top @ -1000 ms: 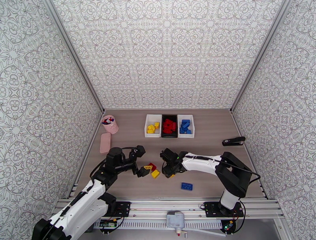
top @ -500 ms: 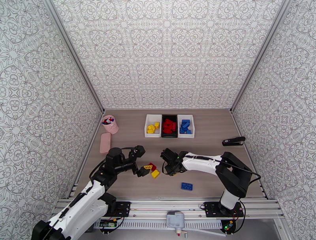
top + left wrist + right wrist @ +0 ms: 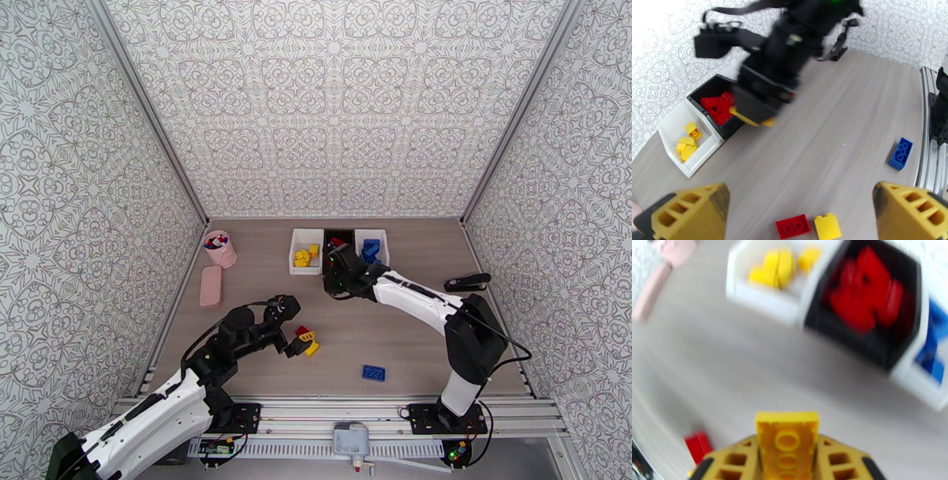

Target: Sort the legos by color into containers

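The white bin with yellow legos is outward, toward the pink cup, so my right gripper should next move outward and across and let go of the matching lego there.
My right gripper (image 3: 335, 274) hovers just in front of the black bin (image 3: 348, 271), shut on a yellow lego (image 3: 787, 437) that sticks out past its fingers. The three containers stand in a row at the back: a white bin (image 3: 293, 254) with yellow legos, the black one (image 3: 908, 287) with red legos, and a white bin (image 3: 385, 253) with blue legos. My left gripper (image 3: 295, 325) is open and low over a red lego (image 3: 792, 226) and a yellow lego (image 3: 828, 226) on the table, holding nothing. A blue lego (image 3: 374, 372) lies alone near the front.
A pink cup (image 3: 220, 248) and a flat pink case (image 3: 210, 285) sit by the left wall. A black stapler (image 3: 466, 282) lies at the right wall. Patterned walls close in three sides.
My right gripper closed on a yellow lego beside the loose ones and carried it back to the bins. The left arm lowered and shifted slightly right, still open.
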